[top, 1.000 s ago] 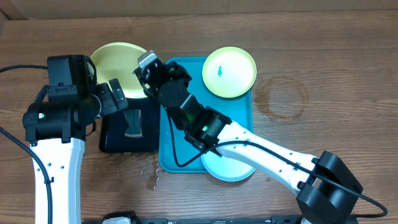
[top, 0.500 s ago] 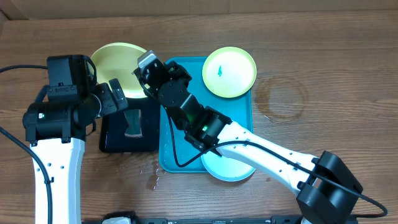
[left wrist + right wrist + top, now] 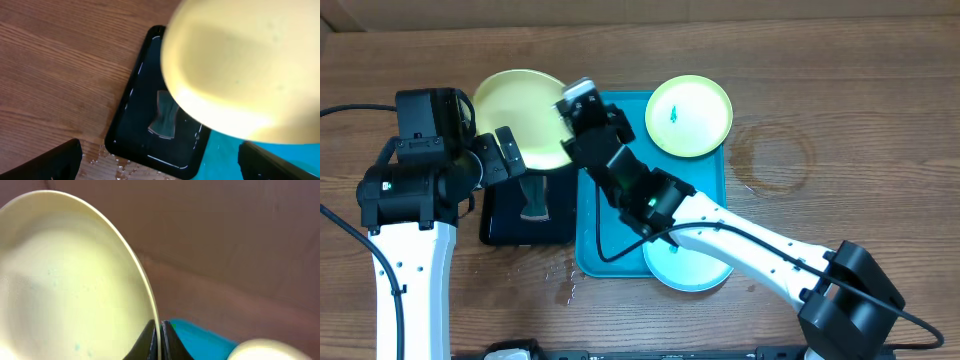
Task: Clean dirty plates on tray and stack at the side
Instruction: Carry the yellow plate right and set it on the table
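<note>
The robot should next move its right gripper to the right in the overhead view, lower the plate onto the ring mark (image 3: 773, 158) beside the tray and then let the plate go, since the mark is clear.
My right gripper (image 3: 570, 128) is shut on the rim of a lime-green plate (image 3: 522, 118) and holds it lifted and tilted at the turquoise tray's (image 3: 705, 190) back left corner; the pinch shows in the right wrist view (image 3: 159, 330) on the plate (image 3: 65, 280). A second lime-green plate (image 3: 688, 116) with a teal smudge rests on the tray's back right corner. The light blue plate (image 3: 688, 268) lies at the tray's front edge, partly under my right arm. My left gripper (image 3: 160, 162) is open and empty, hovering over the black tray (image 3: 150, 125), beside the held plate (image 3: 240, 70).
A small black tray (image 3: 528, 210) with a grey cloth or sponge (image 3: 533, 198) stands left of the turquoise tray. Water drops (image 3: 563, 280) lie on the wood in front of it. A faint ring mark (image 3: 775, 155) is on the table to the right.
My right gripper has shifted a little to the right and back with the lime-green plate, tilting it more. The left arm has not moved.
</note>
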### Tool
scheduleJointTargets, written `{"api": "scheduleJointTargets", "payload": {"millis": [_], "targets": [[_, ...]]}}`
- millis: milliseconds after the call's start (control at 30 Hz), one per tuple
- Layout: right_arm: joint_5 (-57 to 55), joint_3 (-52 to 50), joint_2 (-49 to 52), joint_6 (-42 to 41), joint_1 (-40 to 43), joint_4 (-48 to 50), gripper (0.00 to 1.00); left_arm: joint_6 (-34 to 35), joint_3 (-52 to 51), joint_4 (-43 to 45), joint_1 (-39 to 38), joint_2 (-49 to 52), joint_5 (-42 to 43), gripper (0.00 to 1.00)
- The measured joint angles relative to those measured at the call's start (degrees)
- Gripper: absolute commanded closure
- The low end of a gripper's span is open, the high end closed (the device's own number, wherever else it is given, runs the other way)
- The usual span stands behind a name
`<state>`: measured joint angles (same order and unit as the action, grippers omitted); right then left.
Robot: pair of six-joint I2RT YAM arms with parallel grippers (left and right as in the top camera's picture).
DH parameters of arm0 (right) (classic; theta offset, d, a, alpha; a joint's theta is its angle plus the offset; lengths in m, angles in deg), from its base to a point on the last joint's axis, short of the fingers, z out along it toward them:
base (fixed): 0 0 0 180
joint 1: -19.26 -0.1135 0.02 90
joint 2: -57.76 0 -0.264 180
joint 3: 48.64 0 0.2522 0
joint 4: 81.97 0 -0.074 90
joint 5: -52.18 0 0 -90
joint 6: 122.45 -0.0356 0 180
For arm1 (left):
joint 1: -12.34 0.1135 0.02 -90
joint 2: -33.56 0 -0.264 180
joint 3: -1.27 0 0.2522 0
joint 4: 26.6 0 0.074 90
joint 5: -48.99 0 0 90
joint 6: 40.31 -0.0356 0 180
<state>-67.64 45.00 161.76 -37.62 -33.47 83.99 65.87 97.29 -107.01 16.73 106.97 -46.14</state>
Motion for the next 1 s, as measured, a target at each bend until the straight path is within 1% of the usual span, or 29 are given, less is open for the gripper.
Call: {"api": "scheduleJointTargets", "payload": {"millis": [67,167,300,400,600,867,1000], "targets": [[1.1,0.0,0.0,-7.7,1.2,-5.3,0.96,0.0,0.0,0.0,0.0,0.0,0.0,0.0],[4.4,0.0,0.0,-17.1,3.3,-10.3,0.96,0.0,0.0,0.0,0.0,0.0,0.0,0.0],[11.4,0.0,0.0,-25.9,6.8,-13.0,0.96,0.0,0.0,0.0,0.0,0.0,0.0,0.0],[17.1,0.0,0.0,-29.0,10.0,-13.6,0.96,0.0,0.0,0.0,0.0,0.0,0.0,0.0],[29.9,0.1,0.0,-33.3,20.0,-19.6,0.96,0.0,0.0,0.0,0.0,0.0,0.0,0.0],[46.5,0.1,0.0,-35.1,37.9,-26.8,0.96,0.0,0.0,0.0,0.0,0.0,0.0,0.0],[49.6,0.1,0.0,-35.1,44.8,-33.0,0.96,0.0,0.0,0.0,0.0,0.0,0.0,0.0]]}}
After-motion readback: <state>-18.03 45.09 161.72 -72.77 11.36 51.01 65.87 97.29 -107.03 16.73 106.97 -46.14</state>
